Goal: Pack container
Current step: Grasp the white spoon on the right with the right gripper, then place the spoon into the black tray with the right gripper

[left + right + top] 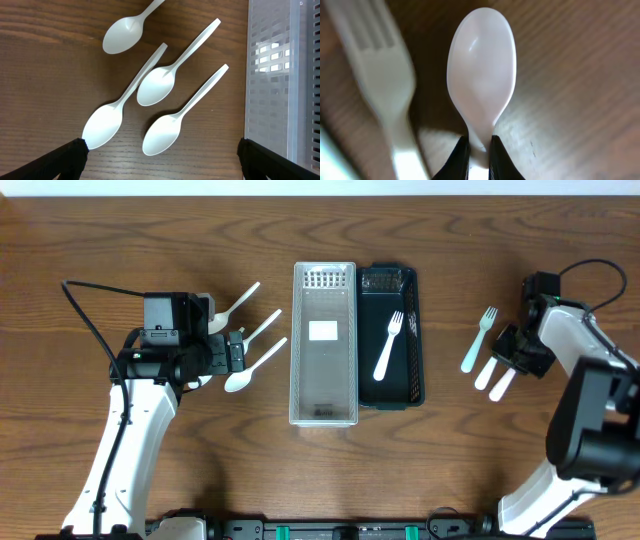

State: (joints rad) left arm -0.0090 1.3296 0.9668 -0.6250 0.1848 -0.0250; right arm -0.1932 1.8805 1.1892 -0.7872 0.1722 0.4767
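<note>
I need to lift my right gripper next, carry the spoon to the left in the overhead view over the black tray, where a white fork already lies, and let go of it there.
Several white plastic spoons (160, 135) lie on the wood table left of the clear container (298, 350). My left gripper (162, 150) hangs above them, open wide and empty; in the overhead view it (232, 352) is over the spoons (255, 365). A black tray (416, 350) beside the clear container holds one white fork (388, 345). My right gripper (480, 150) is shut on the neck of a white spoon (481, 70) close to the table. A white fork (375, 65) lies blurred just left of it. In the overhead view the right gripper (520, 350) is at the far right.
The clear container's perforated wall (280, 75) stands at the right of the left wrist view. On the right, a fork (480, 338) and two more white utensils (495, 377) lie by the right gripper. A black cable (90, 320) loops near the left arm.
</note>
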